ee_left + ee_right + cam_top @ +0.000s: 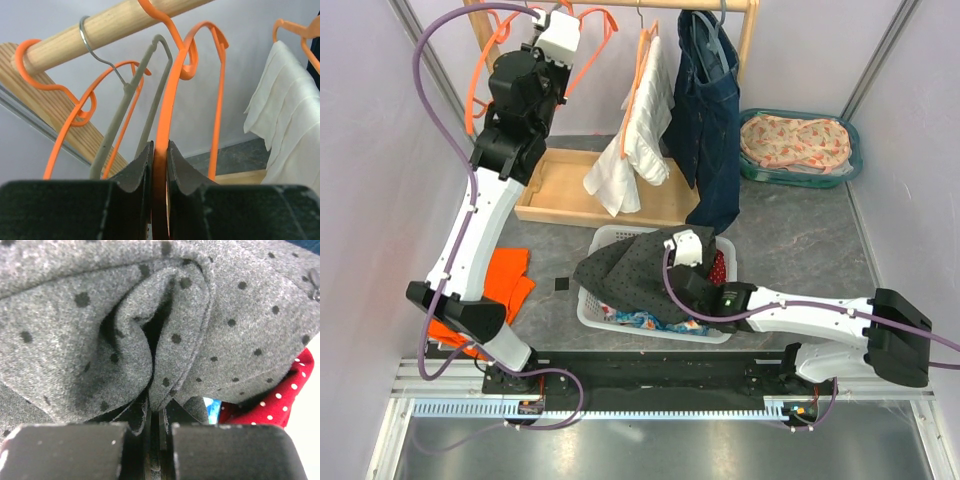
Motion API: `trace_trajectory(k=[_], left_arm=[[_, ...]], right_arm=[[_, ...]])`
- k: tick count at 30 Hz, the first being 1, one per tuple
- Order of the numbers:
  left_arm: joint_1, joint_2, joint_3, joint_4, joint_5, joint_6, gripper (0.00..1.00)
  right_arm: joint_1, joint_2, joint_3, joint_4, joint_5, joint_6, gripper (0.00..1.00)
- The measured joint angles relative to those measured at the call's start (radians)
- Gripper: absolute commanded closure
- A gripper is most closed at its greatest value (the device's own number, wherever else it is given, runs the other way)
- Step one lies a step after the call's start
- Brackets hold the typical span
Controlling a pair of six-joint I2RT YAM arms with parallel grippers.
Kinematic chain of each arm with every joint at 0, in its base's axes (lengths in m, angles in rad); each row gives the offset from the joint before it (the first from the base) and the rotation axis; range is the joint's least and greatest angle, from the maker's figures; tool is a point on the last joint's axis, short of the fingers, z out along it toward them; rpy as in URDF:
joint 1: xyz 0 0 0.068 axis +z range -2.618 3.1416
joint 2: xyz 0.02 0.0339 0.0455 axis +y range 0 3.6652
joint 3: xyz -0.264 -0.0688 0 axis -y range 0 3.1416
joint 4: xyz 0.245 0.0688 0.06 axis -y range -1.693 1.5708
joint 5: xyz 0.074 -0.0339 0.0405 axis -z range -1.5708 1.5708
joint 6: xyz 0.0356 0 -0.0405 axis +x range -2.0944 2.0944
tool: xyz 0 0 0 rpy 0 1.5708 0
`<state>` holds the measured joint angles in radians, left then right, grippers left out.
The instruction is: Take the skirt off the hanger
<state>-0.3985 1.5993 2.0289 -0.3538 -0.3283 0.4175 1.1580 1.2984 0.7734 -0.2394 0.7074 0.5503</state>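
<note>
Next, my left gripper stays beside the bar and spreads its fingers to release the hanger's arm, since the orange hanger is bare with its hook over the bar (740, 5).
The grey skirt with black dots (630, 270) lies bunched over the white basket (592, 312), off any hanger. My right gripper (676, 242) is shut on a fold of the skirt (200, 315); in the right wrist view its jaws (159, 407) pinch the fabric edge. My left gripper (570, 20) is up at the wooden rail (740, 5), shut on a bare orange hanger (165, 100) that hooks over the rail (100, 27). In the left wrist view the left gripper (160, 147) clamps the hanger's arm.
A white garment (635, 140) and a denim garment (715, 120) hang on the rail. A grey wire hanger (150, 75) hangs beside the orange ones. A teal basket (855, 160) holds floral cloth at the back right. Orange cloth (505, 280) lies at the left. Red dotted fabric (290, 390) lies in the basket.
</note>
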Motion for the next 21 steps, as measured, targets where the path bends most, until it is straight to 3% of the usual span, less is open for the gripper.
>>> trace_trajectory(k=[9, 10, 11, 13, 14, 18, 21], left_arm=[[0.005, 0.029, -0.011, -0.030, -0.003, -0.005, 0.96], [0.005, 0.025, -0.021, -0.027, -0.004, -0.005, 0.91], [0.005, 0.023, -0.027, -0.027, -0.005, -0.005, 0.69], [0.004, 0.013, -0.044, -0.024, -0.006, -0.006, 0.41], [0.002, 0.006, -0.055, -0.024, -0.006, -0.008, 0.28], [-0.013, -0.023, -0.080, -0.029, -0.021, -0.002, 0.06], [-0.032, -0.053, -0.086, -0.035, -0.038, -0.001, 0.00]], right_arm=[[-0.011, -0.074, -0.051, 0.013, -0.003, 0.007, 1.00], [-0.013, -0.076, -0.051, 0.014, -0.005, 0.007, 1.00], [-0.015, -0.076, -0.051, 0.014, -0.005, 0.007, 1.00], [-0.020, -0.076, -0.051, 0.014, -0.010, 0.007, 1.00], [-0.023, -0.076, -0.051, 0.014, -0.013, 0.007, 0.91], [-0.031, -0.071, -0.045, -0.015, -0.015, 0.029, 0.64], [-0.035, -0.073, -0.039, -0.053, -0.019, 0.053, 0.47]])
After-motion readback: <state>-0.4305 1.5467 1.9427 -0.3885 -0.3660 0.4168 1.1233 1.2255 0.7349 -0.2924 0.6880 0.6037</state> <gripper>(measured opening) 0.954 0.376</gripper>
